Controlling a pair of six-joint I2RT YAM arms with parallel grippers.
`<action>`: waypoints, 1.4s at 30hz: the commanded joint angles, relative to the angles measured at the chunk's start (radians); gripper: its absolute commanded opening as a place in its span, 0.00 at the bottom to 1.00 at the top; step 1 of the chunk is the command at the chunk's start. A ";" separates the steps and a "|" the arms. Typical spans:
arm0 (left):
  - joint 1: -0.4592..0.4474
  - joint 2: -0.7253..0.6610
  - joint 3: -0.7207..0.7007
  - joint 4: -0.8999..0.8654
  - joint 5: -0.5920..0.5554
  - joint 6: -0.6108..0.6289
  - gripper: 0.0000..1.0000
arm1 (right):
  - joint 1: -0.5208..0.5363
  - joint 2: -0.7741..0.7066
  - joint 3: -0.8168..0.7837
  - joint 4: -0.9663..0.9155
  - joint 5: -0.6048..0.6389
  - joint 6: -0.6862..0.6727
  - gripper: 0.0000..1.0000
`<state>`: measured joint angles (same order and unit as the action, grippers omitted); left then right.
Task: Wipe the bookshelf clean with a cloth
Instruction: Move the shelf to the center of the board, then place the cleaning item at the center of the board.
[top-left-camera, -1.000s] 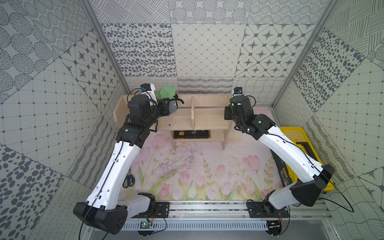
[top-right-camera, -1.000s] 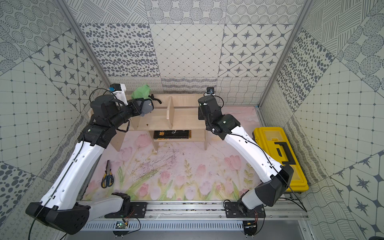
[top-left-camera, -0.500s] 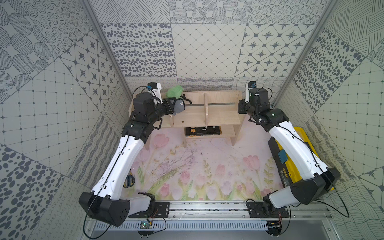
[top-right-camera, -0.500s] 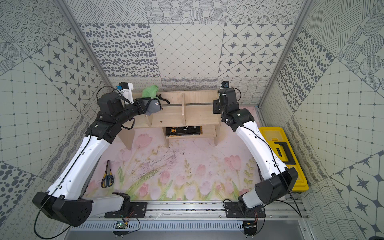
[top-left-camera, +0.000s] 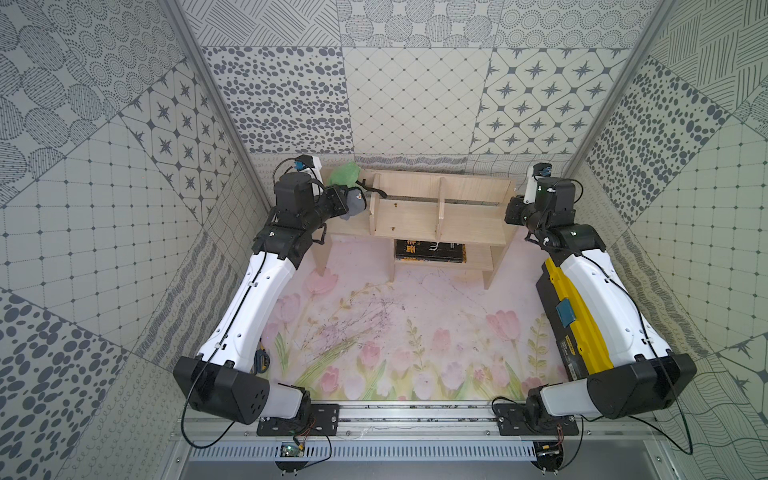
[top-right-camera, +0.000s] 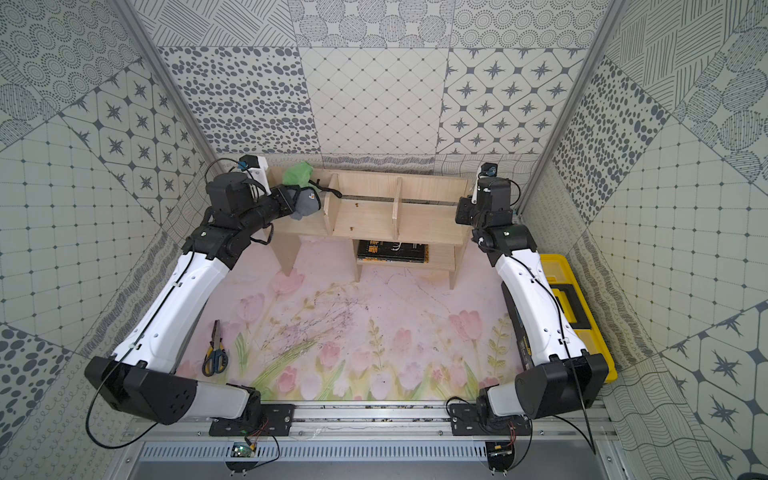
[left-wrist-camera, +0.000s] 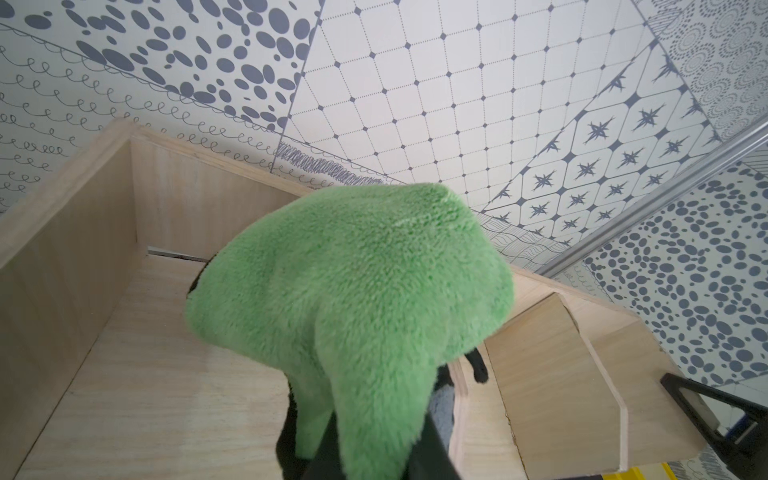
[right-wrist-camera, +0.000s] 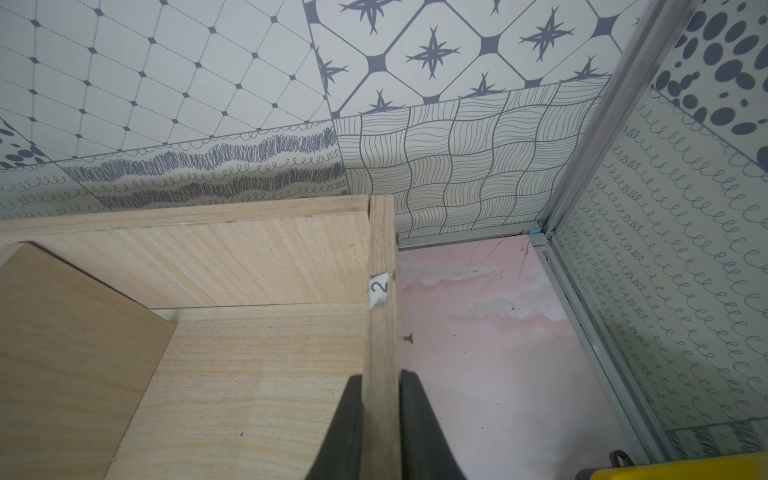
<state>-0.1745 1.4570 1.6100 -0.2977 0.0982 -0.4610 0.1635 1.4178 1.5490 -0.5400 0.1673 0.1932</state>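
Note:
I will next keep my right gripper still astride the side panel's edge (right-wrist-camera: 380, 392). Then I will spread both fingers to release it, because the cloth in my left gripper is still at the left compartment and needs to come away first.
The pale wood bookshelf (top-left-camera: 469, 220) (top-right-camera: 424, 220) stands at the back wall in both top views. My left gripper (top-left-camera: 351, 203) (top-right-camera: 305, 205) is in its left compartment, shut on the cloth (top-left-camera: 345, 176) (top-right-camera: 297, 174). The cloth's green side bulges upward and its grey side hangs by the divider. In the left wrist view the green cloth (left-wrist-camera: 357, 282) hides most of the left gripper (left-wrist-camera: 374, 457). My right gripper (top-left-camera: 513, 210) (right-wrist-camera: 380, 419) is shut on the shelf's right side panel (right-wrist-camera: 380, 291), one finger on each face.
A black book (top-left-camera: 430, 251) (top-right-camera: 392, 251) lies on the lower shelf. A yellow and black toolbox (top-left-camera: 577, 328) (top-right-camera: 577, 303) sits along the right wall under my right arm. Scissors (top-right-camera: 215, 353) lie by the left arm. Small brown specks (top-left-camera: 392, 227) dot the middle compartment.
The bookshelf has slid to the right along the back wall. Both grippers moved right with it, the right still clamped on the side panel and the left still holding the cloth.

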 joint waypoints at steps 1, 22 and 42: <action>0.004 0.107 0.115 0.114 0.102 -0.035 0.00 | -0.032 -0.001 -0.014 0.119 -0.041 0.104 0.00; -0.150 0.019 -0.017 0.085 0.235 0.121 0.00 | -0.030 0.038 -0.038 0.163 -0.233 0.086 0.01; -0.370 -0.527 -0.867 0.064 0.165 -0.013 0.14 | 0.308 -0.501 -0.454 -0.025 0.181 0.050 0.97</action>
<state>-0.4633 0.9432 0.9035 -0.2741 0.3981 -0.3943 0.4004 0.9245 1.2011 -0.5114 0.2451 0.2214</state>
